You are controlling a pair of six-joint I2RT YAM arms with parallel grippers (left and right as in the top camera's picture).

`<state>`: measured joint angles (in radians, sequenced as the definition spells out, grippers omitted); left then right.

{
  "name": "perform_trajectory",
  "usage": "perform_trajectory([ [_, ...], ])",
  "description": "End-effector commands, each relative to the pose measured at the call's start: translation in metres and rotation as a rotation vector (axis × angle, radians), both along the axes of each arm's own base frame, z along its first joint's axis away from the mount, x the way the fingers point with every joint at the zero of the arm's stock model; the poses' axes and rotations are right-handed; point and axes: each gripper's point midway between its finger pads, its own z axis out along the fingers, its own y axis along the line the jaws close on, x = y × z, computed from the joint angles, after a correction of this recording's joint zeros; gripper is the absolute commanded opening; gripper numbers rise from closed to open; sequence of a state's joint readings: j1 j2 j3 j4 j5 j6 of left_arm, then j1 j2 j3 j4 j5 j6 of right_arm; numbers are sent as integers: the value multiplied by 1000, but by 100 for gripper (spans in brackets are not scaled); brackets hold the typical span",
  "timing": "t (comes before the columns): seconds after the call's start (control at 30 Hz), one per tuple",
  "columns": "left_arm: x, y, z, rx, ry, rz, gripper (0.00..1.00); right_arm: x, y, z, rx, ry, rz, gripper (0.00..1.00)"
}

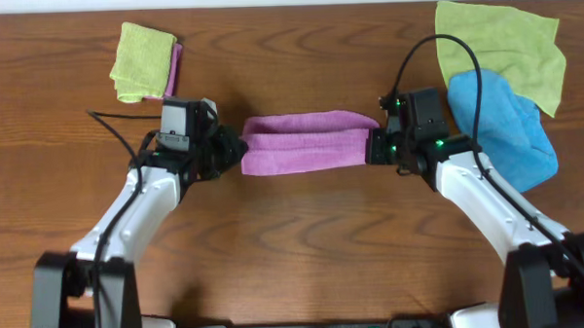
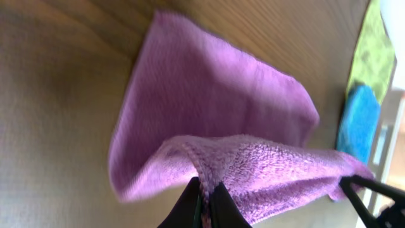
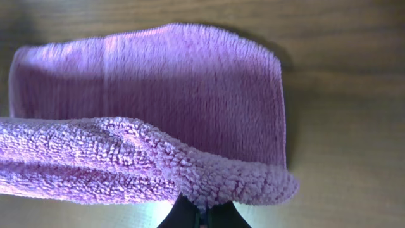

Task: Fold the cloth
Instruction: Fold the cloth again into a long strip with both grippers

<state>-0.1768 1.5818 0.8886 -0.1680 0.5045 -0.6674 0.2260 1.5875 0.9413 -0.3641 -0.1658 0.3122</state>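
Observation:
The flat layer's far edge (image 1: 362, 119) (image 3: 237, 45) is still bare, outward of my right gripper and below it, so my right gripper needs to go down and outward and let go of the raised end by that edge.
The purple cloth (image 1: 304, 142) lies stretched left to right in the middle of the table, its near edge lifted and doubled over the rest. My left gripper (image 1: 235, 149) is shut on the cloth's left end; the left wrist view shows the pinched terry edge (image 2: 205, 190) with the lower layer (image 2: 209, 88) flat on the wood. My right gripper (image 1: 374, 146) is shut on the right end; the right wrist view shows the raised edge (image 3: 202, 206) over the flat layer (image 3: 164, 82). I see no white tag.
A folded yellow-green cloth (image 1: 142, 60) with a purple edge under it lies at the back left. A larger yellow-green cloth (image 1: 507, 47) and a bright blue cloth (image 1: 505, 127) lie at the back right, close behind my right arm.

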Motion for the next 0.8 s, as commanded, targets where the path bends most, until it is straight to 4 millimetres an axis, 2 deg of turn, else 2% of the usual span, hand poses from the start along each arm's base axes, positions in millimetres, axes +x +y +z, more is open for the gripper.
perform_trajectory([
  [0.0,12,13,-22,27,41,99,6,10,-16,-14,-64,-2,-68,1],
  [0.13,25,14,-28,27,15,122,6,22,-14,-22,-58,-26,-74,2],
  [0.33,39,21,-25,53,-26,172,6,37,-11,-34,-50,-54,-78,2],
  [0.6,52,20,-35,34,-40,202,6,55,-12,-34,-58,-120,-97,2],
  [0.77,59,19,-43,23,-44,213,6,63,-13,-42,-65,-138,-106,2],
])
